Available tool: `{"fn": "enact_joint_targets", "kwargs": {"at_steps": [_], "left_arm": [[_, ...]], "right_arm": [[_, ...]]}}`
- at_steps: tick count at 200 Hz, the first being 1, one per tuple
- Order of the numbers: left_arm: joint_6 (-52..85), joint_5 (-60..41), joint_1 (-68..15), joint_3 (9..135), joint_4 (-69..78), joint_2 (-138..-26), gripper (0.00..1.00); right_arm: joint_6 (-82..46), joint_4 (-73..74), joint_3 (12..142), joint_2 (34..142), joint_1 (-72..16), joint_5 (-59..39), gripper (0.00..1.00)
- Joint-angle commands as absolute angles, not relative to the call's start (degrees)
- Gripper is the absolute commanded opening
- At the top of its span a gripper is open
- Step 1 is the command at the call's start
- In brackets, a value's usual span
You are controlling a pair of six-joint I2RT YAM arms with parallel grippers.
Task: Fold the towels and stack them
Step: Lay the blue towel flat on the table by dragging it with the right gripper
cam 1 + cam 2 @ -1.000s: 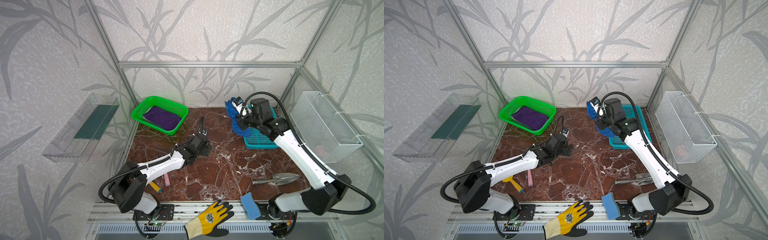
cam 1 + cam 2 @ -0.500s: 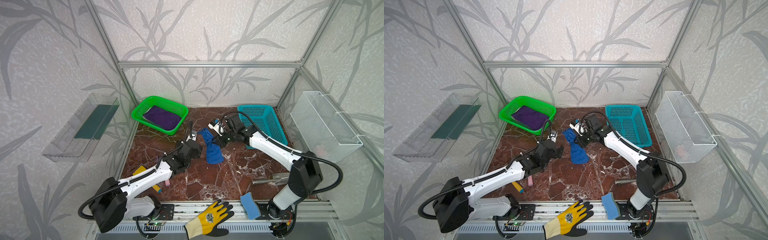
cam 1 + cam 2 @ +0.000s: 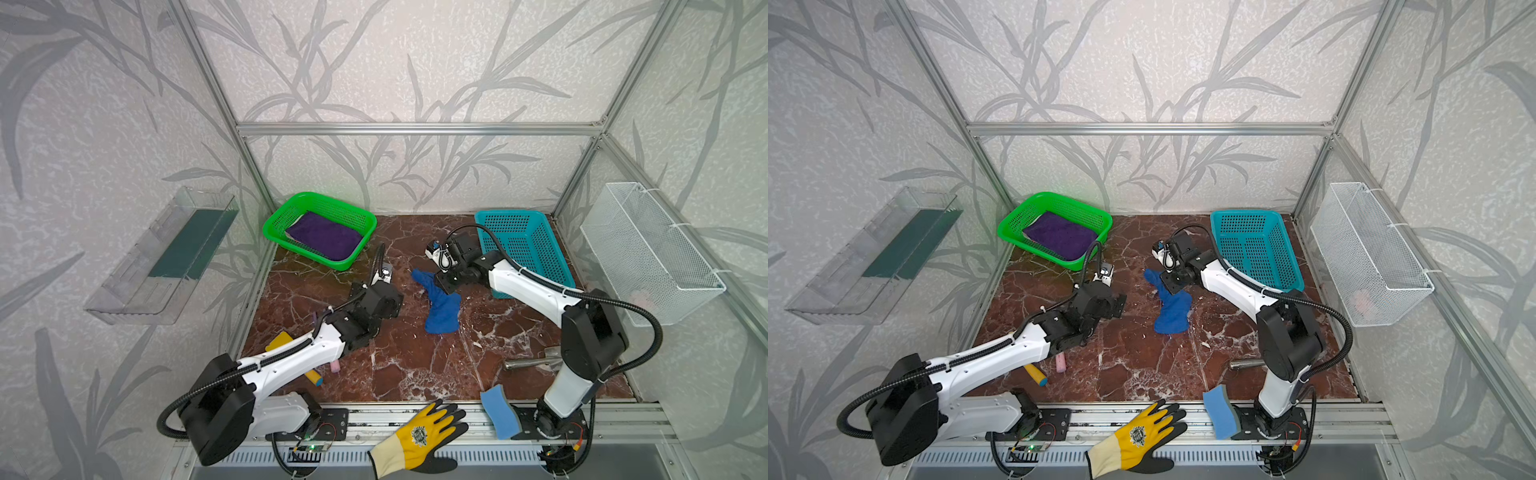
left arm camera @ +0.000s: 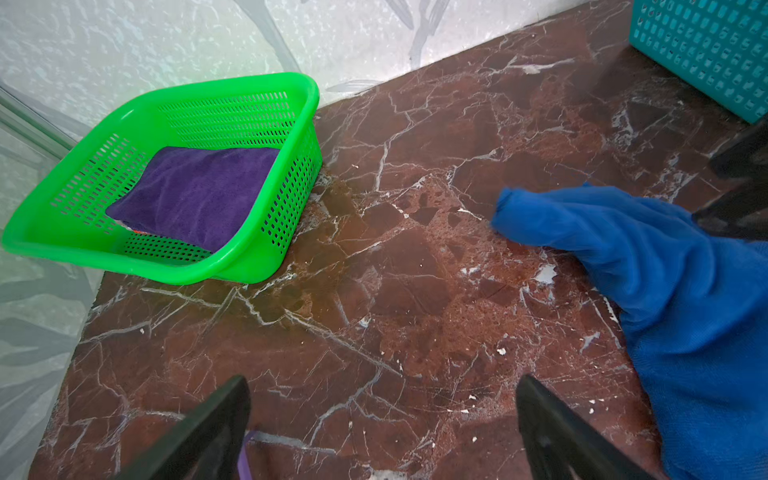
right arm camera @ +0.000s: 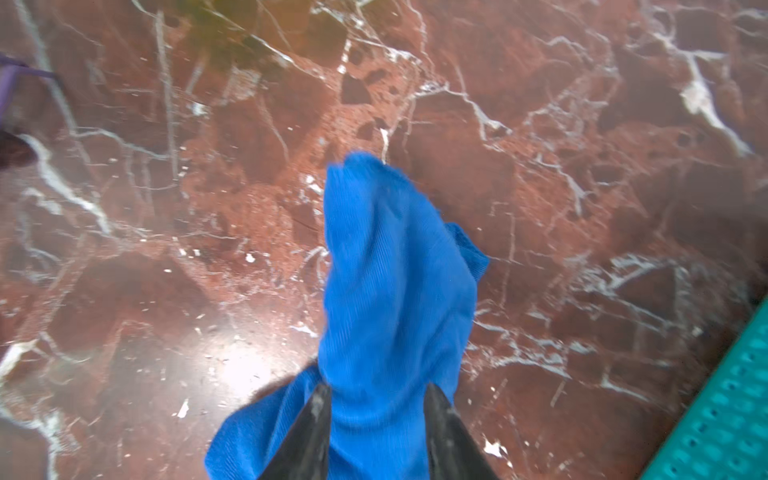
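The right gripper lowers onto the raised fold of the royal blue towel next and closes there, because the bunched cloth still lies below its parted fingers.
The royal blue towel (image 3: 440, 309) (image 3: 1171, 307) lies crumpled on the marble table's middle. My right gripper (image 3: 442, 286) (image 5: 376, 388) stands low over its far end. Its jaws are parted, and a bunched fold of the towel (image 5: 395, 270) lies below the fingers. The dark purple towel (image 3: 326, 239) (image 4: 195, 191) lies folded in the green basket (image 3: 316, 197) (image 4: 104, 257), with a pale cloth edge showing under it. My left gripper (image 3: 395, 303) (image 4: 382, 382) is wide open and empty above bare marble, just left of the blue towel (image 4: 665, 282).
A teal basket (image 3: 519, 216) stands at the back right, behind my right arm. A white wire basket (image 3: 648, 249) hangs on the right wall and a clear shelf (image 3: 166, 257) on the left. A metal trowel (image 3: 528, 363), a blue sponge (image 3: 498, 409) and a yellow glove (image 3: 419, 436) lie along the front.
My right arm carried the blue towel from above the teal basket down to the table's middle, and its jaws have parted. My left arm shifted slightly back to the left.
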State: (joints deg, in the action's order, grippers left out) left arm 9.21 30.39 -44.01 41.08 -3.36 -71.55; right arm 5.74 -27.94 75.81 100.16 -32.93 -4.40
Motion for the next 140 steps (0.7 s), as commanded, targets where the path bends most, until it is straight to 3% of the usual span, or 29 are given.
{"fn": "enact_joint_targets", "kwargs": {"at_steps": [1, 70, 105, 140], "left_arm": [[10.50, 31.08, -43.69, 42.37, -3.64, -73.61, 0.99], [10.77, 30.57, -43.68, 44.43, -4.79, -77.65, 0.99], [10.64, 30.58, -43.69, 44.65, -4.79, -78.04, 0.99], [10.63, 30.73, -43.68, 44.65, -4.83, -78.66, 0.99]], "right_arm": [[6.21, -29.89, 74.91, 98.94, -32.81, -0.82, 0.39], [4.72, -28.53, 70.45, 101.78, -32.90, -0.29, 0.37], [3.19, -25.86, 69.02, 102.49, -32.90, -2.29, 0.10], [3.16, -25.45, 69.34, 102.30, -32.92, -4.26, 0.00]]}}
